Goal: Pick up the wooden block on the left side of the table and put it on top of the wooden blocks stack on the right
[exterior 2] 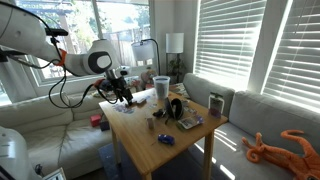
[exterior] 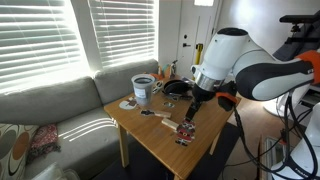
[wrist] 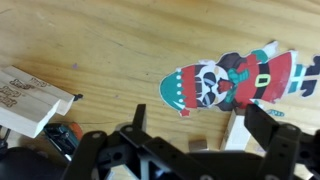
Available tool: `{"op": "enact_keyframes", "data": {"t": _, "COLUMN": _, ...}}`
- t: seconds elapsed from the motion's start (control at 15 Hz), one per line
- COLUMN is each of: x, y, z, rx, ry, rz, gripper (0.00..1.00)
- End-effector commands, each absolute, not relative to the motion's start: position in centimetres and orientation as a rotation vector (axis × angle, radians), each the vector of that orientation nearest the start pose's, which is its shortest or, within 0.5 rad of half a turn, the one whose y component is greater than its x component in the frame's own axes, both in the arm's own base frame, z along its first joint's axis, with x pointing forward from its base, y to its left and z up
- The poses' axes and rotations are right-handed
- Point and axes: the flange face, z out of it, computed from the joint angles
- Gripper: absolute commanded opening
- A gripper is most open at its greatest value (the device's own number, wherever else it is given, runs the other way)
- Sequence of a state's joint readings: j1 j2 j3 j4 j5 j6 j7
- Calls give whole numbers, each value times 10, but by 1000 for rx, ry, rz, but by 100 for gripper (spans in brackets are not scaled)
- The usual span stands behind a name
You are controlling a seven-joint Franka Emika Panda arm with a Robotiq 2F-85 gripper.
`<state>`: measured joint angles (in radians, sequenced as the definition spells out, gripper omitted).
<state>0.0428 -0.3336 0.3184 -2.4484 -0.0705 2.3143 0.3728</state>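
Observation:
The pale wooden block (wrist: 240, 132) lies below and off-center to the right in the wrist view, so the robot will next shift its gripper that way and lower it astride the block.
In the wrist view my gripper (wrist: 205, 128) is open above the wooden table (wrist: 100, 50). A pale tan wooden block (wrist: 240, 132) lies on the table between the fingers, close to the right one, and is partly hidden by it. A tiny dark block (wrist: 200, 146) sits next to it. A larger pale wooden piece with printed text (wrist: 30, 100) lies at the left. In both exterior views the gripper (exterior: 192, 108) (exterior 2: 125, 97) hangs low over the table top. I cannot make out the wooden blocks stack for certain.
A flat red-and-dark panda card (wrist: 230, 80) (exterior: 186, 130) lies just beyond the fingers. A white bucket (exterior: 143, 90) (exterior 2: 161, 88) and a black pan (exterior: 176, 88) stand on the table. A grey sofa (exterior: 50, 110) runs alongside.

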Motion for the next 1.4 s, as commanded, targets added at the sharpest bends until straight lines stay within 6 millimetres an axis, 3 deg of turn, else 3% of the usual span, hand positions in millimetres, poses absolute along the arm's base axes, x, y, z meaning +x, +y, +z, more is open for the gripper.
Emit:
{"op": "enact_keyframes", "data": {"t": 0.0, "x": 453, "y": 178, "z": 435, "rx": -3160, "ry": -49, "rz": -348, "gripper": 100}}
{"op": "enact_keyframes", "data": {"t": 0.27, "x": 470, "y": 194, "z": 432, "rx": -3138, "ry": -30, "rz": -340, "gripper": 100}}
{"op": "enact_keyframes", "data": {"t": 0.6, "x": 476, "y": 210, "z": 422, "rx": -3124, "ry": 43, "rz": -334, "gripper": 98}}
{"op": "enact_keyframes", "data": {"t": 0.73, "x": 481, "y": 209, "z": 418, "rx": -3110, "ry": 88, "rz": -344, "gripper": 88}}
{"op": "enact_keyframes", "data": {"t": 1.13, "x": 495, "y": 202, "z": 403, "rx": -3080, "ry": 170, "rz": -342, "gripper": 39}}
{"op": "enact_keyframes", "data": {"t": 1.33, "x": 493, "y": 205, "z": 410, "rx": -3073, "ry": 144, "rz": -359, "gripper": 19}}
